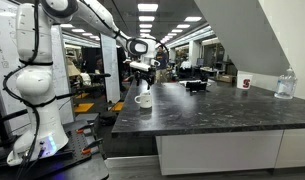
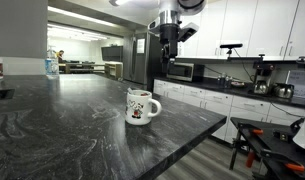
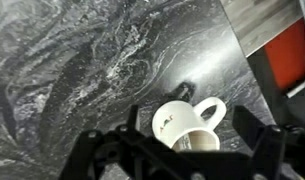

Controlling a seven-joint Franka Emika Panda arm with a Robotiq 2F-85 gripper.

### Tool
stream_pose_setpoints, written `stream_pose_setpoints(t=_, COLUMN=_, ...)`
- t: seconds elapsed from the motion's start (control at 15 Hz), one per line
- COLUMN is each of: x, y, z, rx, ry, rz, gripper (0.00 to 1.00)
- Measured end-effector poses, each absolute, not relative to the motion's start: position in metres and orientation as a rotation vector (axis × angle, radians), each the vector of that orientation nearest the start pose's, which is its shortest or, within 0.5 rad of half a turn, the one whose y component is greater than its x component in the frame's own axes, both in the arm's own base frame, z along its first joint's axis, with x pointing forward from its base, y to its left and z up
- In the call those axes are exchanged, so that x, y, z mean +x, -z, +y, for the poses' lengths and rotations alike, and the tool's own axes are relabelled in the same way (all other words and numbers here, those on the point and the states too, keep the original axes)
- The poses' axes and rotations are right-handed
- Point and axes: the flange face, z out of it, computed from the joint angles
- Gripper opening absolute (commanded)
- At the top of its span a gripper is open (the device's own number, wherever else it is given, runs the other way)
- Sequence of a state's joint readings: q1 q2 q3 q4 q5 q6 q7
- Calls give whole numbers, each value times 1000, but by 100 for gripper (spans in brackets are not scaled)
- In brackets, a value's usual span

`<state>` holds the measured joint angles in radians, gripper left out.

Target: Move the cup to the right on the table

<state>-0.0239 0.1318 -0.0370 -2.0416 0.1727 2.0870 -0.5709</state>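
The cup is upright and its opening leaves room for one finger. I will next bring my gripper down and outward with its fingers spread, astride the cup's rim by the print (image 2: 135, 94) (image 3: 176, 137).
The cup (image 2: 142, 106) is a small white mug with a handle and a small print on its side. It stands upright near the corner of the dark grey speckled table (image 2: 62, 130) in both exterior views, and also shows in an exterior view (image 1: 144, 99). My gripper (image 1: 144, 74) hangs above the cup, open and empty, clear of it; it also shows in an exterior view (image 2: 172, 58). In the wrist view the cup (image 3: 184, 122) lies between my two spread fingers (image 3: 187, 113), its handle pointing to the right of the frame.
A red-and-white cup (image 1: 245, 82), a clear plastic container (image 1: 285, 84) and a black object (image 1: 196, 85) stand further along the table. The table's edge and corner are close to the cup (image 2: 224, 120). A counter with a microwave (image 2: 180, 71) stands behind.
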Motion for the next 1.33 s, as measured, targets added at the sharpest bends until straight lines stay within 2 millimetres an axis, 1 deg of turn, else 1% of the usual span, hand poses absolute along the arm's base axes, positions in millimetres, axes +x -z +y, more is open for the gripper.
stream_pose_setpoints(t=0.2, x=577, y=-343, z=-13, rx=-2904, ry=-95, rz=-649, gripper=100)
stream_pose_setpoints(t=0.4, x=593, y=-318, z=-9, rx=-2906, ry=-94, rz=-658, gripper=100)
stream_pose_setpoints(t=0.53, x=606, y=-308, z=-8, rx=-2914, ry=-69, rz=-640, gripper=100)
stream_pose_setpoints(t=0.73, x=625, y=-301, z=-3, rx=-2924, ry=-51, rz=-591, gripper=100)
stream_pose_setpoints(t=0.93, x=636, y=-293, z=6, rx=-2937, ry=-51, rz=-529, gripper=98)
stream_pose_setpoints(t=1.07, x=640, y=-285, z=13, rx=-2959, ry=-50, rz=-502, gripper=91)
stream_pose_setpoints(t=1.13, x=642, y=-280, z=15, rx=-2973, ry=-49, rz=-497, gripper=75)
stream_pose_setpoints(t=1.2, x=642, y=-276, z=18, rx=-2985, ry=-51, rz=-495, gripper=67)
stream_pose_setpoints(t=1.27, x=643, y=-272, z=20, rx=-2996, ry=-57, rz=-494, gripper=64)
stream_pose_setpoints(t=1.33, x=643, y=-268, z=21, rx=-3007, ry=-58, rz=-497, gripper=57)
